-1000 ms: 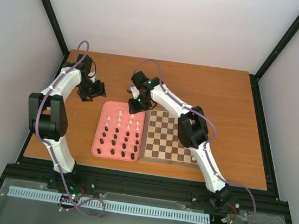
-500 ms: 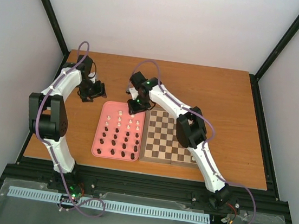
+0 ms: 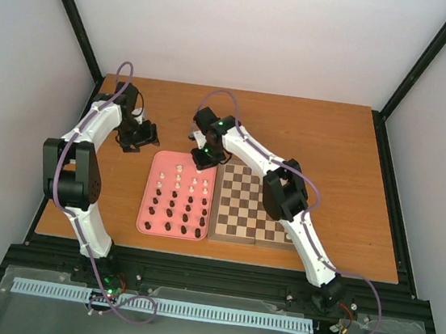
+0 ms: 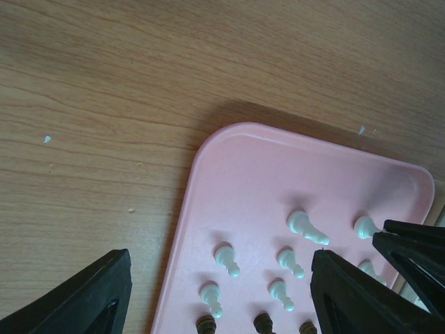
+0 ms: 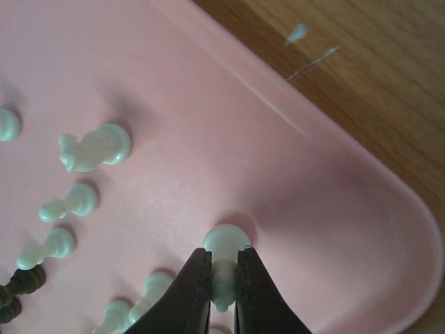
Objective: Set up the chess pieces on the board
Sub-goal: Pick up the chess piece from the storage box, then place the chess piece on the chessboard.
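Another white piece stands opposite the tray, so my right gripper needs to lift its white piece next, carry it back over the board and lower it onto the edge squares there.
The board lies right of the pink tray. White chess pieces and dark ones stand in rows in the tray. My right gripper reaches down at the tray's far right corner. In the right wrist view it is shut on a white piece that stands upright on the tray floor. My left gripper hovers over the table beyond the tray's far left corner. It is open with nothing held, and white pieces show below it.
One small white piece stands at the board's near right corner. In the right wrist view other white pieces stand left of the held one, with the tray's raised rim close on the right. Bare wood table lies beyond.
The right gripper's jaws have closed onto the white piece at the tray's far right corner, after a slight move down. The left arm has not moved.
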{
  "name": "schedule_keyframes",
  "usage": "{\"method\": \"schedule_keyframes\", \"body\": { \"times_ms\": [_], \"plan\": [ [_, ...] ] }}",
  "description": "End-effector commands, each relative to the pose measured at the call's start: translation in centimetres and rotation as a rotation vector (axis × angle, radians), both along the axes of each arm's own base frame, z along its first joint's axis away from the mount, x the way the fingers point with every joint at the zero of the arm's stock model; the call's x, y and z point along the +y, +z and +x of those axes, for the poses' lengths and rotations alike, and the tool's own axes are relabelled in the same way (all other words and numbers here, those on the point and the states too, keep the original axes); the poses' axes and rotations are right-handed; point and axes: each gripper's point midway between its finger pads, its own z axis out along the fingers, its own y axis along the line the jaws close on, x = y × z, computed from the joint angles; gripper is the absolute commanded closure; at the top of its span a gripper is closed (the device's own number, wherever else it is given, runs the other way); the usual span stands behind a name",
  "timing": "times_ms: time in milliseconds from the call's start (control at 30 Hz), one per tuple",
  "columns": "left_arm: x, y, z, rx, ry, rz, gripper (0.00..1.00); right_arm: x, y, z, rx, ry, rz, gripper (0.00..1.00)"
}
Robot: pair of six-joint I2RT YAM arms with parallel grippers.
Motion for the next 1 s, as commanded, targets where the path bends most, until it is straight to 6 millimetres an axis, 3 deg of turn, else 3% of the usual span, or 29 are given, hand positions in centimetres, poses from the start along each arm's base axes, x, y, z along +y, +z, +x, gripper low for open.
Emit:
{"method": "schedule_keyframes", "body": {
  "times_ms": [0, 100, 167, 300, 433, 567, 700, 967],
  "plan": [
    [-0.3, 0.9, 0.5, -0.036, 0.003, -0.011, 0.20, -0.4, 5.6, 1.3, -0.148, -0.021, 0.009, 0.97],
    [-0.2, 1.0, 0.5, -0.035, 0.003, -0.006, 0.20, -2.5, 10.0, 1.9, -0.222, -0.094, 0.031, 0.97],
    [-0.1, 1.0, 0.5, -0.035, 0.003, -0.004, 0.20, -4.8, 11.1, 1.6, -0.218, -0.153, 0.026, 0.97],
    [-0.2, 1.1, 0.5, -0.036, 0.003, -0.008, 0.20, -11.8, 10.9, -0.8, -0.185, -0.274, -0.056, 0.97],
    [-0.3, 1.0, 0.6, -0.037, 0.002, -0.013, 0.21, -19.8, 10.1, -4.6, -0.150, -0.414, -0.174, 0.97],
    [-0.4, 0.7, 0.6, -0.029, 0.003, -0.015, 0.21, -25.9, 9.5, -8.3, -0.090, -0.584, -0.206, 0.97],
    [-0.5, 0.6, 0.6, -0.025, 0.001, -0.024, 0.21, -28.9, 8.4, -11.0, -0.045, -0.667, -0.229, 0.97],
    [-0.5, 0.4, 0.4, -0.024, 0.001, -0.026, 0.21, -30.6, 5.3, -14.0, 0.035, -0.734, -0.260, 0.97]
  ]
}}
